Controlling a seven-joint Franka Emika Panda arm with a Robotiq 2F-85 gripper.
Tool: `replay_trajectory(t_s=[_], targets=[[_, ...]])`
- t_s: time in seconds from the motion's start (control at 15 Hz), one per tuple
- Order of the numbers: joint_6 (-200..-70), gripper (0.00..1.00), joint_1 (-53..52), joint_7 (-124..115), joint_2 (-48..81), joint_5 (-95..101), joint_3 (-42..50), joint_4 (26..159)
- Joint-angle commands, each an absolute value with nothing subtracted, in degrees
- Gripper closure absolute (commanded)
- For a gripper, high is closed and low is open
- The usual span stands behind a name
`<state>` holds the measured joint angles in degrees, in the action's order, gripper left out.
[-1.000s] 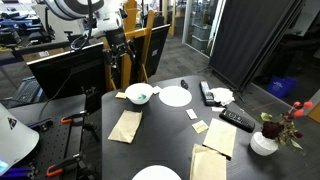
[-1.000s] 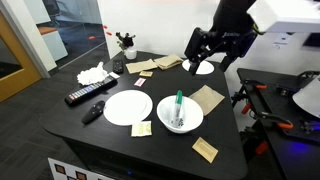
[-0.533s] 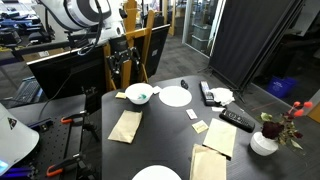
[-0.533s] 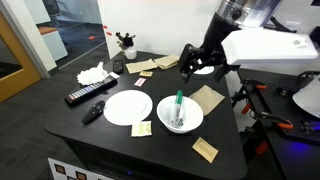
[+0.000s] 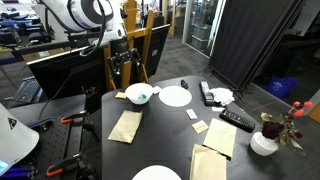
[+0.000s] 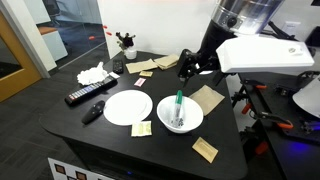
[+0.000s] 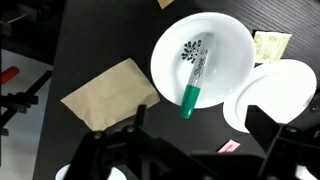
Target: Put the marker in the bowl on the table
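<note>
My open gripper comes down toward the bowl (image 6: 192,120) and over the marker's green near end (image 6: 179,98) next. That end lies below the gripper and rests raised on the bowl's rim.
The green and whitish marker (image 7: 193,82) lies inside the small white bowl (image 7: 225,45), its green end resting on the rim. Both exterior views show the bowl (image 5: 132,93) (image 6: 192,120) on the dark table (image 5: 170,125) (image 6: 170,148) with the marker (image 5: 143,97) (image 6: 179,103) in it. My gripper (image 7: 200,137) is open and empty. It hangs above the table, apart from the bowl, and it shows in both exterior views (image 5: 125,62) (image 6: 190,68).
Flat white plates (image 5: 175,96) (image 6: 128,108) (image 7: 275,95) lie next to the bowl. Brown paper napkins (image 7: 110,92) (image 6: 207,97) (image 5: 125,125) flank it. A black remote (image 6: 90,95) (image 5: 237,120) and a flower vase (image 5: 265,140) stand further off. Small notes lie scattered.
The arm has turned and the gripper has shifted a little beside the bowl, mostly in the first half second. The marker stays in the bowl.
</note>
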<state>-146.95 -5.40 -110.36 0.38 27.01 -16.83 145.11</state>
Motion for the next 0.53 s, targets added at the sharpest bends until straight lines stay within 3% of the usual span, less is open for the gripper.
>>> replay_trajectory(t_s=[0.0,0.47], targets=[[-144.7,0.0,-8.1,-114.5,1.7,29.0,-14.3,143.8],[-141.4,0.0,-11.3,-123.6,5.1,32.9,-12.7,141.5]])
